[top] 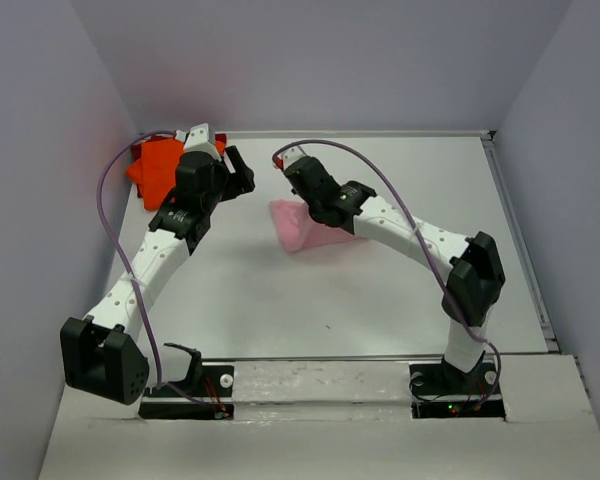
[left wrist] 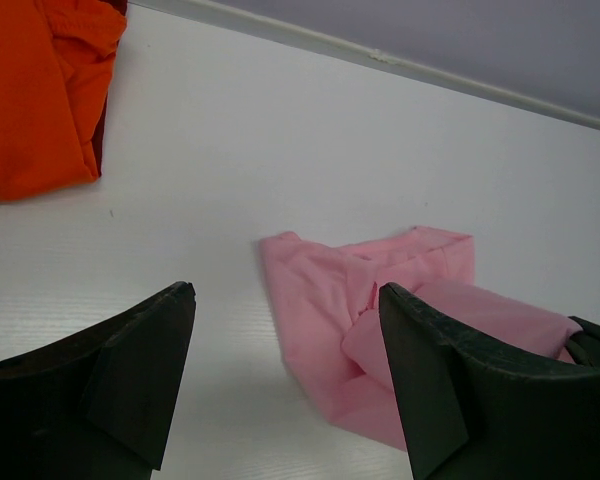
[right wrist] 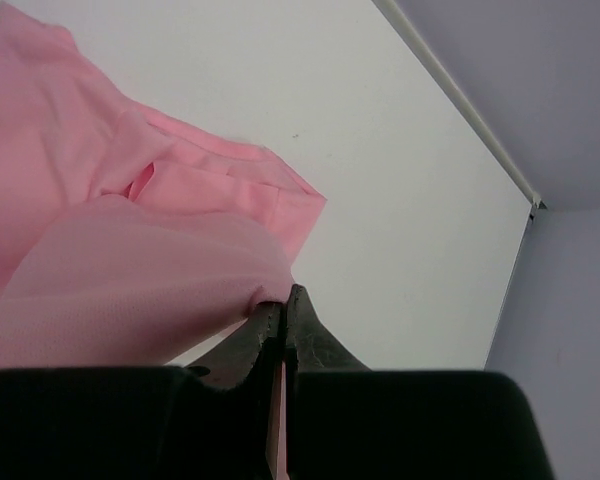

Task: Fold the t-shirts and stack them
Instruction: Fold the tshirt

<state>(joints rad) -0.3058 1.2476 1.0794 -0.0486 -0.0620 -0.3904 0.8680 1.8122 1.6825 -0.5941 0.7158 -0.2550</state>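
I will carry the pinched fold away from my base with my right gripper next, and then lower it onto the crumpled pink t-shirt [top: 306, 227].
The light pink t-shirt [top: 298, 228] lies crumpled mid-table, also seen in the left wrist view [left wrist: 325, 300]. My right gripper [top: 322, 213] is shut on a fold of the pink t-shirt [right wrist: 130, 260], pinched at the tips [right wrist: 285, 296] and lifted slightly. The bright orange t-shirt [top: 153, 168] lies folded at the back left corner, with a dark red t-shirt edge [left wrist: 101, 150] showing under the orange one [left wrist: 30, 90]. My left gripper [top: 240, 172] hovers beside the orange shirt, open [left wrist: 285, 292] and empty, facing the pink shirt.
White table [top: 280, 310] enclosed by grey walls, with a raised rim along the back [top: 380, 133] and the right side [top: 520, 240]. A purple cable [top: 110, 200] loops off the left arm near the left wall.
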